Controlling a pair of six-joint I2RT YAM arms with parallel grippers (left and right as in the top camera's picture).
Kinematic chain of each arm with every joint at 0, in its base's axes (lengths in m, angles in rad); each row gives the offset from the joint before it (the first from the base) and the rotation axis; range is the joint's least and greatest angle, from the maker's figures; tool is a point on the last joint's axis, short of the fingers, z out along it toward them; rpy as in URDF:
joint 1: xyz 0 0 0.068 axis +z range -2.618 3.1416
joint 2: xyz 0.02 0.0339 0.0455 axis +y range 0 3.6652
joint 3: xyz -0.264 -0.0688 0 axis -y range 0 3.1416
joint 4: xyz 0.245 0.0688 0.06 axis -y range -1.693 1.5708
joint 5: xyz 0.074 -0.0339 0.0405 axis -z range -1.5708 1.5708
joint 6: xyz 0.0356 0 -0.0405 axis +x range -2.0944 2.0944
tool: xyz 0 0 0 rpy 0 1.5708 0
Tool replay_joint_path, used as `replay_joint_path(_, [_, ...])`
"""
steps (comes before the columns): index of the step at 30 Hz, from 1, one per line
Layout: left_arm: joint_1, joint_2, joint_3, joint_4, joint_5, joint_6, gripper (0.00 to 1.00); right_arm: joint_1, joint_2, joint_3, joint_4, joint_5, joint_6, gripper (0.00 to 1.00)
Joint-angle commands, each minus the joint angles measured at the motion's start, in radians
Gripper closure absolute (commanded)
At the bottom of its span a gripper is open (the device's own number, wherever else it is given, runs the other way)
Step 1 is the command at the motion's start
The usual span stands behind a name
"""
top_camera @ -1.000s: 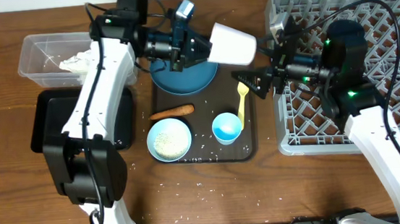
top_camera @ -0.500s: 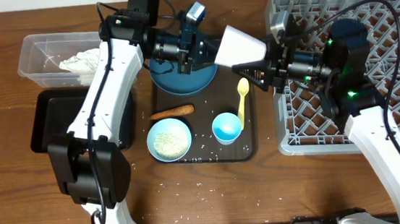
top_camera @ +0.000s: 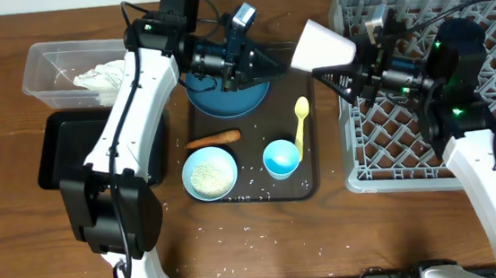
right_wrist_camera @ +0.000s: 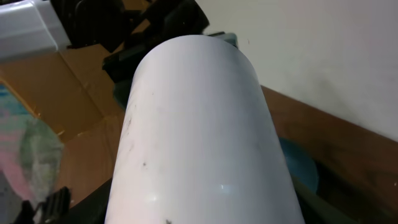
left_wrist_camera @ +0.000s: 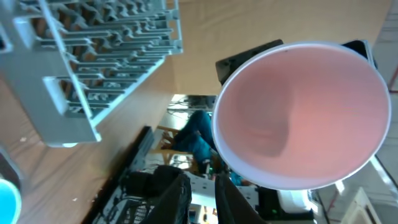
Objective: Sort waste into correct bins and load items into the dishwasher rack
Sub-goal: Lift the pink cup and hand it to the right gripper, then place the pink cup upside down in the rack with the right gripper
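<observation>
The rack's empty near corner by the tray [top_camera: 371, 141] is back and below my right gripper, so I will draw the gripper back, turn the cup with its opening down, lower it and release it.
The small pink cup [top_camera: 321, 44] hangs on its side in the air between the serving tray and the dishwasher rack [top_camera: 489, 10]. My right gripper [top_camera: 349, 63] is shut on its base end, and the cup's white outside [right_wrist_camera: 199, 137] fills the right wrist view. My left gripper [top_camera: 267, 63] hovers over the dark-blue plate [top_camera: 226, 96], a short gap away from the cup's rim. The left wrist view looks into the cup's pink inside [left_wrist_camera: 301, 115], and the left gripper [left_wrist_camera: 208, 199] there shows a narrow gap with nothing in it.
On the brown serving tray [top_camera: 310, 183] lie a carrot [top_camera: 213, 139], a pale bowl [top_camera: 210, 175], a light-blue cup [top_camera: 281, 158] and a yellow spoon [top_camera: 300, 121]. A napkin [top_camera: 99, 77] sits in the clear tub [top_camera: 43, 62], with the black tray [top_camera: 65, 155] below it. Rice grains [top_camera: 239, 239] dot the table.
The right gripper closed on the pink cup and carried it right toward the rack. The left gripper let go of the cup and stays over the plate.
</observation>
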Motion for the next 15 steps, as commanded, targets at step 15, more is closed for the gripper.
replay_joint_path(15, [0.0,0.0,0.009,-0.055,-1.09,0.005,0.78,-0.104,-0.097,0.339,-1.146,0.959,0.011,0.46])
